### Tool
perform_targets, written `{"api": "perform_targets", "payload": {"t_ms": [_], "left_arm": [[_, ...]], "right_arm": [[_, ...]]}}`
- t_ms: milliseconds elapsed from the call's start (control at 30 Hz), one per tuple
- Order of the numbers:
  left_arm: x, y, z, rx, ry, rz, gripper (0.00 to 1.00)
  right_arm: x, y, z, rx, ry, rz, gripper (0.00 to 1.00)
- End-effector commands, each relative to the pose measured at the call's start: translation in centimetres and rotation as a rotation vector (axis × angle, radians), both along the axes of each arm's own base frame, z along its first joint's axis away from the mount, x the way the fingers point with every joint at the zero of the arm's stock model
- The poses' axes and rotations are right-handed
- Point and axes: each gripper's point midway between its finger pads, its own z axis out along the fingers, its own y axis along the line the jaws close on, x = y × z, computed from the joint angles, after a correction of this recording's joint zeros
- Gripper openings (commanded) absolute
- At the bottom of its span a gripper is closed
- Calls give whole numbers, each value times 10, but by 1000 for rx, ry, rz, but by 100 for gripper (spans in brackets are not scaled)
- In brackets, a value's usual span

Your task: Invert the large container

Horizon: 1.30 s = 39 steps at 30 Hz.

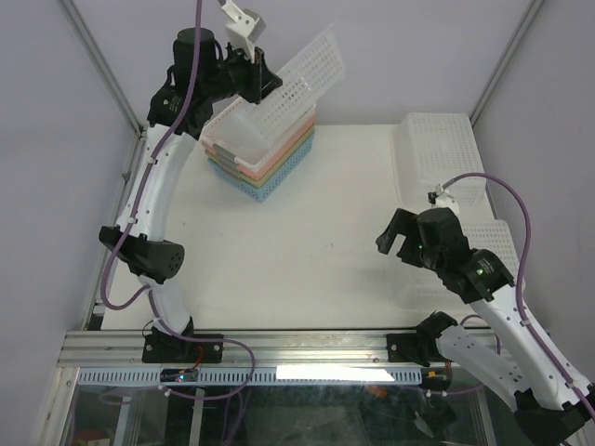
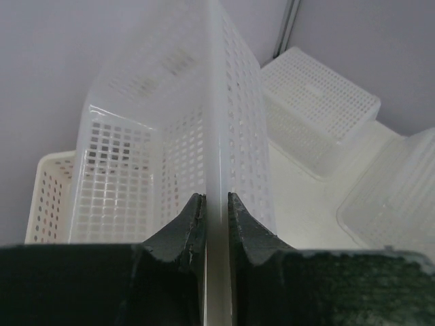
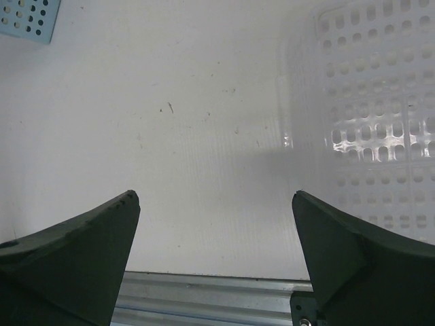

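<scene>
My left gripper is going to swing the container [image 1: 299, 76] off the stack toward the back upside-down basket next. Then it should turn the container over and lower it to release.
The large container [image 1: 299, 76] is a white perforated basket, tilted and lifted off a stack of coloured baskets [image 1: 270, 165] at the back left. My left gripper [image 1: 264, 85] is shut on its rim. In the left wrist view the black fingers [image 2: 192, 224] pinch the white rim, and the container's latticed wall [image 2: 163, 142] rises ahead of my left gripper [image 2: 216, 210]. My right gripper [image 1: 398, 243] is open and empty low over the table at the right; in its wrist view, my right gripper [image 3: 214, 197] has only bare table between the fingertips.
A white basket [image 1: 437, 149] lies upside down at the back right, and another [image 1: 495, 243] lies beside my right arm; it also shows in the right wrist view [image 3: 374, 122]. The metal table rail [image 1: 307, 346] runs along the near edge. A blue basket corner [image 3: 27, 17] shows at the upper left.
</scene>
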Motion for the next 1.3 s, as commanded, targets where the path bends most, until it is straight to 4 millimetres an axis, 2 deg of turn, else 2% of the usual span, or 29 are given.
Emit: {"api": "perform_targets", "payload": {"t_ms": [0, 100, 200, 300, 400, 467, 600, 767, 1067, 1267], "left_arm": [[-48, 9, 121, -243, -214, -20, 0], [-72, 2, 137, -385, -166, -85, 0], [-96, -14, 143, -531, -64, -206, 0], [-114, -30, 140, -668, 23, -290, 0], [-120, -46, 123, -796, 139, -330, 0], [-116, -53, 106, -889, 227, -327, 0], [-98, -53, 75, -1070, 364, -280, 0], [-64, -65, 28, -1210, 478, -208, 0], [-14, -84, -65, -1366, 730, -130, 0], [-1, -92, -113, -1401, 823, -68, 0]], "right_arm": [[7, -7, 32, 14, -89, -47, 99], [6, -19, 38, -13, -114, -86, 99], [4, -31, 48, -32, -146, -129, 99], [-2, -48, 59, -56, -176, -192, 99], [-12, -70, 77, -80, -219, -268, 99], [-19, -84, 88, -90, -254, -314, 99], [-35, -105, 105, -70, -320, -384, 99], [-48, -117, 109, -39, -359, -421, 99], [-52, -119, 99, -60, -317, -425, 99], [-48, -114, 97, -56, -311, -411, 99]]}}
